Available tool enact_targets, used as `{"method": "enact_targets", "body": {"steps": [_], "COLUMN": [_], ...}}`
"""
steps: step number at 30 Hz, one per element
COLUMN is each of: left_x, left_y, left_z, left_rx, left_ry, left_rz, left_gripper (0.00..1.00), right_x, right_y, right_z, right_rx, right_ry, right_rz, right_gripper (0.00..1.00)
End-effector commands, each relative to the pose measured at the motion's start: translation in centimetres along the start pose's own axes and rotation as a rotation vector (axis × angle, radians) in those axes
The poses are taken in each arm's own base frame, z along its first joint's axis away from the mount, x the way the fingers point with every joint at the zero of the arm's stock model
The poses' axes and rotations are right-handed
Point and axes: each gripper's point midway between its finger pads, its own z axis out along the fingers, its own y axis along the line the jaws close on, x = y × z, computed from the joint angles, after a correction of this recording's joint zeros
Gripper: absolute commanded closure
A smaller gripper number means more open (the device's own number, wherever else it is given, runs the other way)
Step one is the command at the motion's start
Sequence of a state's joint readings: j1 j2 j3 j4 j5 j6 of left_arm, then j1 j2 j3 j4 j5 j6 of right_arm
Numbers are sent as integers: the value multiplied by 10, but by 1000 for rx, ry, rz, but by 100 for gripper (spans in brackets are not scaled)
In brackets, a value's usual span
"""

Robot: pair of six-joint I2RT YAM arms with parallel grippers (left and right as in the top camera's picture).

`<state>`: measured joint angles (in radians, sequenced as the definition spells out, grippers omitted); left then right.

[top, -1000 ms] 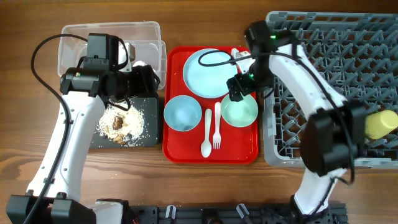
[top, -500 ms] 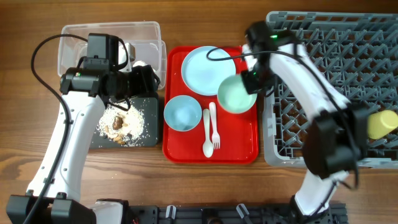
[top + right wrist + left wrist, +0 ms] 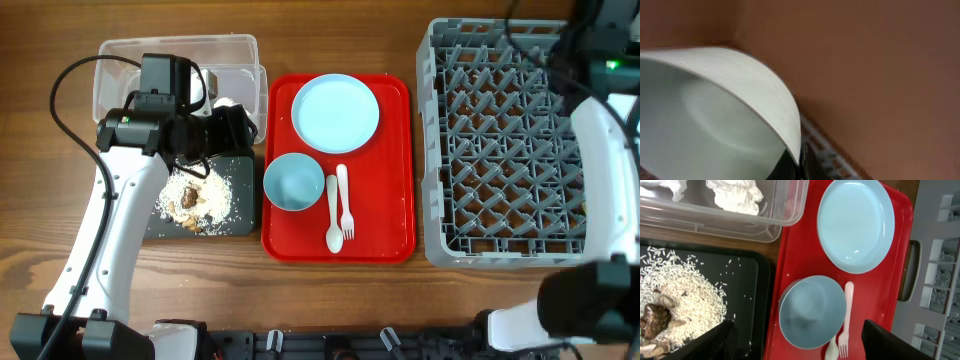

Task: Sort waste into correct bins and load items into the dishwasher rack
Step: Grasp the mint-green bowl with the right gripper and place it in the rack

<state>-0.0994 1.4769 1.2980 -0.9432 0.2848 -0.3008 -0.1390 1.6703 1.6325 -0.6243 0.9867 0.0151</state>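
The mint bowl is tilted. My right gripper should lower it first to get it onto the wires in the dishwasher rack's far part (image 3: 507, 72).
The mint bowl (image 3: 715, 110) fills the right wrist view, tilted, and my right gripper (image 3: 800, 167) is shut on its rim. In the overhead view the right arm reaches over the far right corner of the dishwasher rack (image 3: 500, 150); its jaws and the bowl are out of that view. My left gripper (image 3: 800, 347) stands open above the edge between the black tray (image 3: 240, 220) and the red tray (image 3: 390, 200), holding nothing. On the red tray lie the pale blue plate (image 3: 336, 112), the pale blue bowl (image 3: 293, 181), the white spoon (image 3: 332, 215) and the fork (image 3: 348, 215).
The clear tub (image 3: 175, 55) at the back left holds white tissue pieces (image 3: 735, 195). Rice grains with brown lumps (image 3: 195, 195) lie in the black tray. The left arm's cable loops over the table's left side.
My right gripper closed on the mint bowl, lifted it off the red tray and carried it right, over the far right part of the rack. The left arm has not moved.
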Motion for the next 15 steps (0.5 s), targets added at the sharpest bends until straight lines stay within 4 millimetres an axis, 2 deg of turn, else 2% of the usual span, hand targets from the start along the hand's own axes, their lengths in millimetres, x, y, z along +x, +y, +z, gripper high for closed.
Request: {"method": "enact_targets", "body": {"steps": [1,2,3,6,8,10,15], "left_x": [-3,-3,-3,-3,-3,-3,-4], "left_y": [-1,-1,-1,-1,-1,-1,-1], "left_z": [-6,-6,-6,-6,-6,-6,-6], "left_rx": [1,1,1,1,1,2,3], "left_ry": [-25,-24,-24,-25,-25,-25,-29], "left_rz": [12,12,12,12,12,12,9], "left_gripper": [20,20,19,19,19,18,18], "right_x": [12,16,22,35,50,70,103], "right_y": [-26,-28,-31,-30,-22,-12,29], "right_z": [43,55,76,106,128,149,172], "right_rx": [264,306,362,402,410,416,303], "right_ry": [41,54,76,109,138,177,226], "right_rz": [25,2,-45,-83,-109,-143,-228], "right_gripper": [96,96,96,96,96,96,96]}}
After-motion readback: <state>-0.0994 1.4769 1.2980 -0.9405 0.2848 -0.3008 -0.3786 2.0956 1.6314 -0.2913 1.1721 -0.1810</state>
